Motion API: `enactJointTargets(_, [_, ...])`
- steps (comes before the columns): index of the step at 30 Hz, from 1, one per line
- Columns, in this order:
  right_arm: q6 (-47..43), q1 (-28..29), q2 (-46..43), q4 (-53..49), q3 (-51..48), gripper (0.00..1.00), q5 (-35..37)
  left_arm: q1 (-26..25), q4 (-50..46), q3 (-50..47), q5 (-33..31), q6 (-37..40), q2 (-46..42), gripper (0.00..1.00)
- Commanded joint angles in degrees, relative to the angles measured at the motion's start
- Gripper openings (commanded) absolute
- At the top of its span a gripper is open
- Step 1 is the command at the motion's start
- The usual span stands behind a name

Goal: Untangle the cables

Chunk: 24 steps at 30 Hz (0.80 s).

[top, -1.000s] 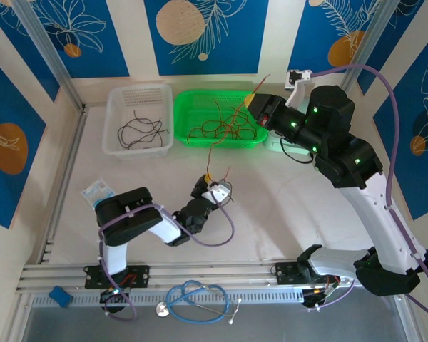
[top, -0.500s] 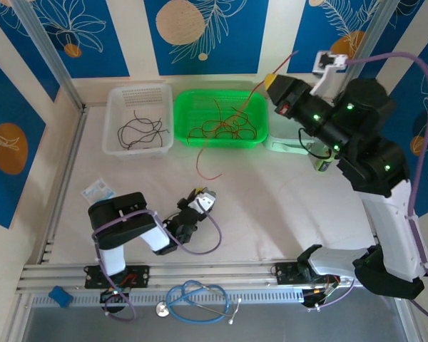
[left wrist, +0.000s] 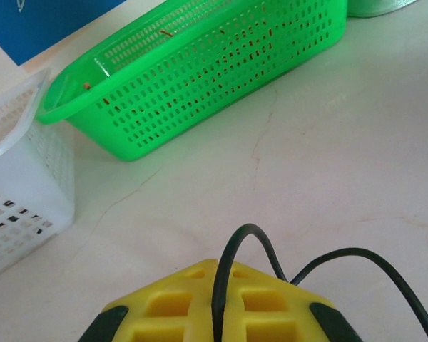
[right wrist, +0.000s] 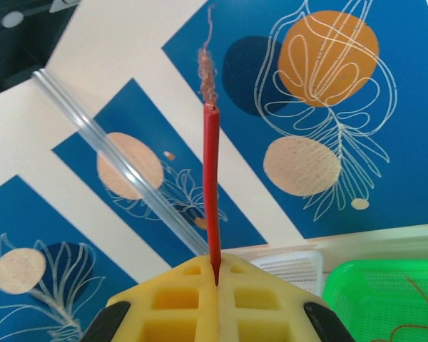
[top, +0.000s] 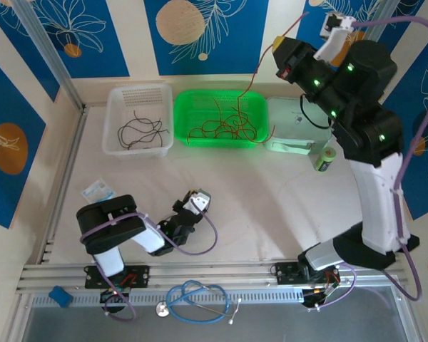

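I need to lower my right gripper next over the green basket's end (top: pixel 244 120) by the pale green box and let go of the red cable (top: pixel 255 75), since the other red cables are there.
My right gripper (top: pixel 277 49) is raised high above the back right of the table. It is shut on a red cable (top: pixel 255 75) whose frayed copper end (right wrist: pixel 207 60) sticks up past the yellow fingers (right wrist: pixel 192 285). The rest of the red cable hangs down toward the green basket (top: pixel 253 139), which holds a tangle of red cables (top: pixel 221 128). My left gripper (top: pixel 184 211) sits low over the table, near the front left. Its yellow jaws are shut on a black cable (left wrist: pixel 232 246) that loops onto the tabletop. More black cables (top: pixel 139 132) lie in the white basket (top: pixel 114 107).
A pale green box (top: pixel 289 135) and a small green roll (top: pixel 328 158) stand right of the green basket. A blue-and-white packet (top: pixel 98 191) lies at the left. A blue stethoscope (top: pixel 196 296) rests on the front rail. Both baskets (left wrist: pixel 200 78) show ahead in the left wrist view.
My right arm has risen up and to the right, pulling the red cable's lower end off the table toward the basket. My left gripper has closed and drawn back toward the near left.
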Motion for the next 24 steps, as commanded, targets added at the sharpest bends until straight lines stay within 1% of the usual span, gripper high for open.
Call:
enactJointTargets(1, [-2.3, -2.55, 4.2, 0.0, 3.87, 0.0, -3.74, -0.65, -7.79, 2.34, 3.86, -2.99, -2.77, 0.13])
enactJointTargets(3, [-3.21, -3.75, 7.32, 1.06, 5.76, 0.0, -4.76, -0.65, -10.82, 3.04, 5.01, -4.14, -3.78, 0.19])
enactJointTargets(5, [-3.69, -4.9, 10.8, 1.53, 8.12, 0.0, -5.93, -0.65, -13.18, 3.4, 6.17, -4.91, -4.84, 0.28])
enactJointTargets(6, [-3.85, -5.41, 12.7, 1.53, 9.27, 0.0, -6.62, -0.65, -14.43, 3.62, 6.68, -5.23, -5.69, 0.36])
enactJointTargets(7, [-3.94, -5.76, 14.52, 1.6, 10.22, 0.0, -6.92, -0.65, -16.24, 3.92, 7.2, -5.37, -6.68, 0.47])
enactJointTargets(8, [-4.09, -6.01, 16.05, 1.64, 10.77, 0.0, -7.06, -0.66, -18.08, 4.39, 7.49, -5.5, -7.67, 0.56])
enactJointTargets(9, [-4.22, -6.15, 17.64, 1.84, 11.08, 0.0, -7.06, -0.69, -20.59, 5.12, 7.86, -5.66, -8.86, 0.62])
enactJointTargets(12, [-4.33, -6.51, 21.88, 3.46, 10.5, 0.0, -7.04, -0.75, -28.2, 7.53, 9.0, -5.68, -12.56, 0.77])
enactJointTargets(17, [-3.81, -6.83, 29.84, 5.87, 10.19, 0.0, -7.22, -0.84, -36.34, 10.2, 10.97, -5.69, -20.21, 0.93])
enactJointTargets(19, [-3.68, -6.83, 33.27, 5.77, 10.23, 0.0, -7.06, -0.83, -40.04, 11.54, 11.39, -5.58, -23.94, 0.98])
enactJointTargets(21, [-3.4, -6.86, 36.01, 5.2, 9.81, 0.0, -6.71, -0.83, -44.55, 13.07, 11.39, -5.43, -27.21, 1.0])
enactJointTargets(24, [-2.55, -6.75, 38.89, 4.9, 6.5, 0.0, -5.94, -0.83, -51.91, 16.06, 10.77, -5.49, -31.68, 1.0])
